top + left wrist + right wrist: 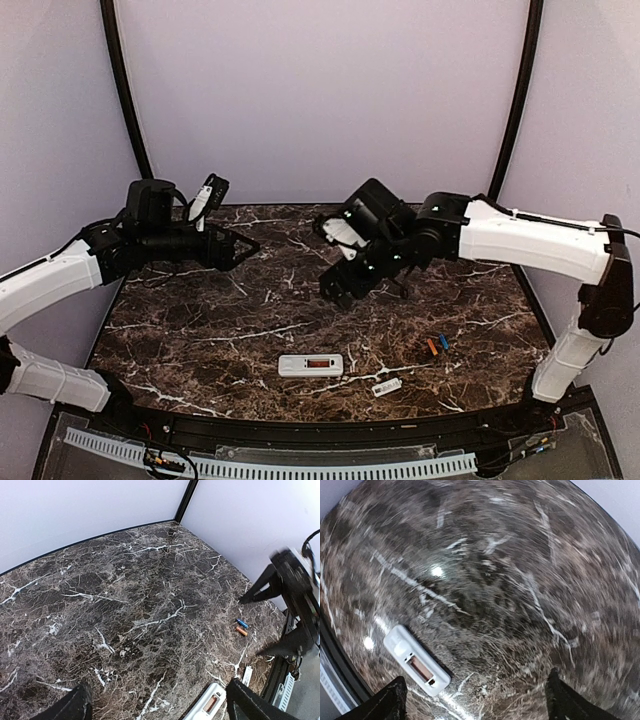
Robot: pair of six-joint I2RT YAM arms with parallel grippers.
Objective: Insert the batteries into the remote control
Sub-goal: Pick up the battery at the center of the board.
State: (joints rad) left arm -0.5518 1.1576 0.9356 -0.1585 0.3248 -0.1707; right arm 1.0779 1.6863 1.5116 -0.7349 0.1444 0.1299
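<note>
I'll move my right gripper down, and right in the top view, onto the orange battery [432, 347].
The white remote control [311, 365] lies near the table's front edge, back side up, with its battery bay uncovered and brownish inside. It also shows in the left wrist view as the remote [210, 704] and in the blurred right wrist view as the remote [417, 660]. The batteries lie side by side to its right, orange [432, 347] and blue [443, 341], apart from the remote. My left gripper [250, 250] hovers open at the back left, empty [157, 700]. High over the table's middle my right gripper [336, 292] is open and holds nothing [475, 695].
A small white cover piece [387, 386] lies just right of the remote at the front edge. The dark marble table [200, 340] is walled at the back and sides. In the left wrist view the right arm [295, 590] stands at the right edge.
</note>
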